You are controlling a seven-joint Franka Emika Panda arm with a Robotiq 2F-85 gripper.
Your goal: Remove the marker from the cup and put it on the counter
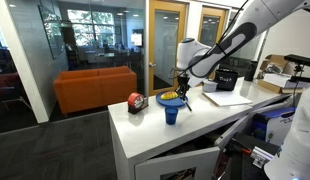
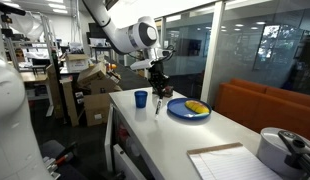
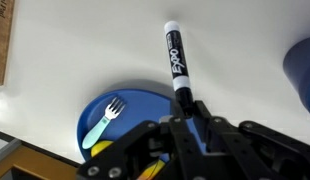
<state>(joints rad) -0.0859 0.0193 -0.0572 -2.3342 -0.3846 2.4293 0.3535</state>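
My gripper will next go down toward the bare counter between the blue cup [image 1: 172,113] and the plate to release the marker, out of the cup but still raised.
My gripper [image 3: 187,112] is shut on the marker [image 3: 174,60], a dark stick with a white cap end, which points away from the wrist over the white counter [image 3: 85,50]. In both exterior views the gripper [image 1: 182,86] [image 2: 158,78] holds the marker [image 1: 185,100] [image 2: 158,101] at a slant above the counter [image 1: 195,125] [image 2: 165,135]. The marker is outside the blue cup [image 1: 172,113] [image 2: 141,98], just beside it. The cup's rim shows at the right edge of the wrist view [image 3: 303,72].
A blue plate [image 2: 176,110] [image 3: 130,103] with a light fork [image 3: 105,117] and yellow food stands next to the cup. A red-and-black rounded object [image 1: 136,101] sits near the counter's end. Paper [image 1: 227,97] [image 2: 230,160] and a pot [image 2: 285,150] lie further along.
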